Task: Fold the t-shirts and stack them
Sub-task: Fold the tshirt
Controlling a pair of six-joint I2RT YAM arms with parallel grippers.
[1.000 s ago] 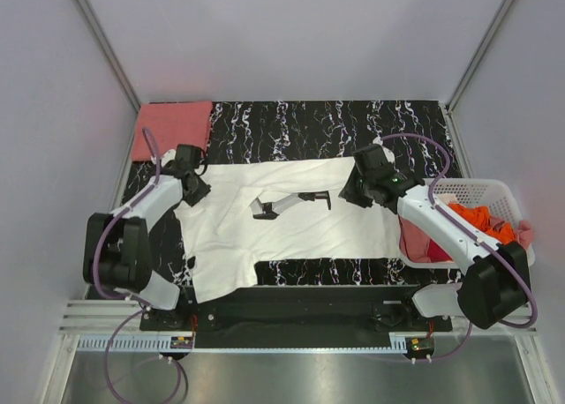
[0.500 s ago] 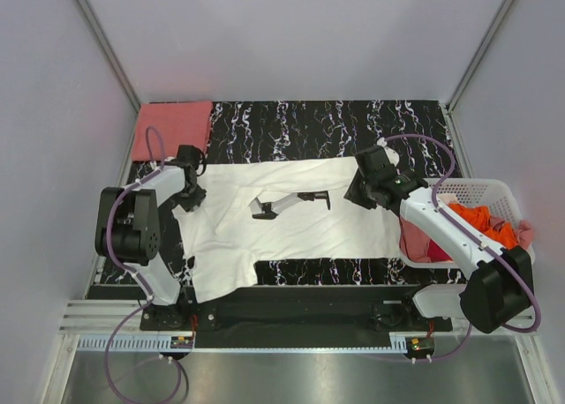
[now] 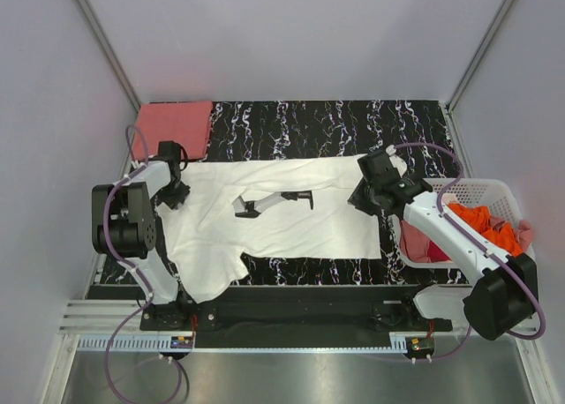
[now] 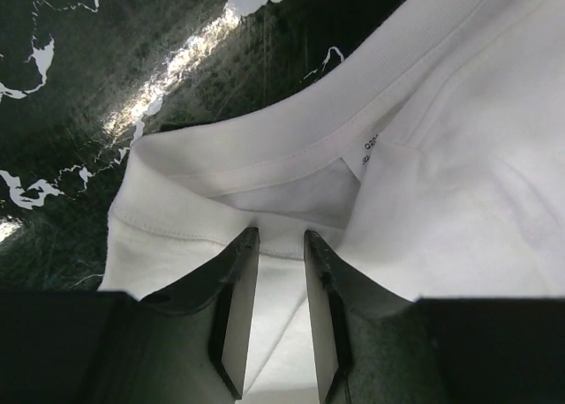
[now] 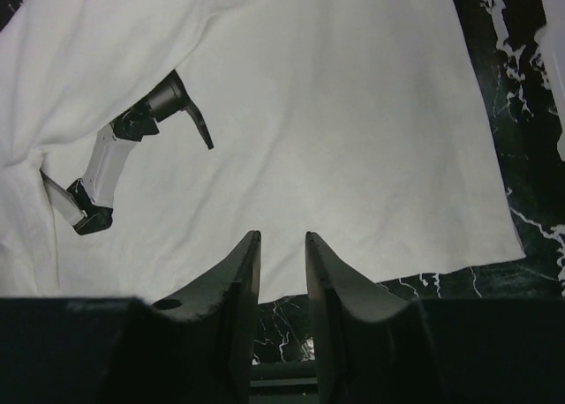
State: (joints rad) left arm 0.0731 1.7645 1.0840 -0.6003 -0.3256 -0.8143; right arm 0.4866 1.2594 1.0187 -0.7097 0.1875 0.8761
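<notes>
The robot's right gripper will draw back and come down onto the shirt's near corner by the basket (image 5: 516, 250), because that corner lies flat beside bare table.
A cream-white t-shirt (image 3: 300, 228) lies spread flat across the black marbled table (image 3: 335, 122), with a small dark mark (image 3: 269, 201) near its middle. My left gripper (image 3: 175, 192) rests on the shirt's left end, at the neck. In the left wrist view its tips (image 4: 281, 238) stand a narrow gap apart on the collar (image 4: 265, 161), and flat cloth shows through the gap. My right gripper (image 3: 360, 197) is over the shirt's right end. In the right wrist view its jaws (image 5: 282, 236) are narrowly apart above the hem (image 5: 397, 276), with bare table showing between them.
A folded salmon-pink t-shirt (image 3: 172, 126) lies at the back left corner. A white slatted basket (image 3: 490, 197) stands off the right edge, with an orange shirt (image 3: 481, 223) inside and pink cloth (image 3: 415, 243) hanging over its near side. Grey walls close in on three sides.
The white shirt has slid left across the table along with my left gripper. Its right edge has drawn back from under the right arm, which shifted slightly right.
</notes>
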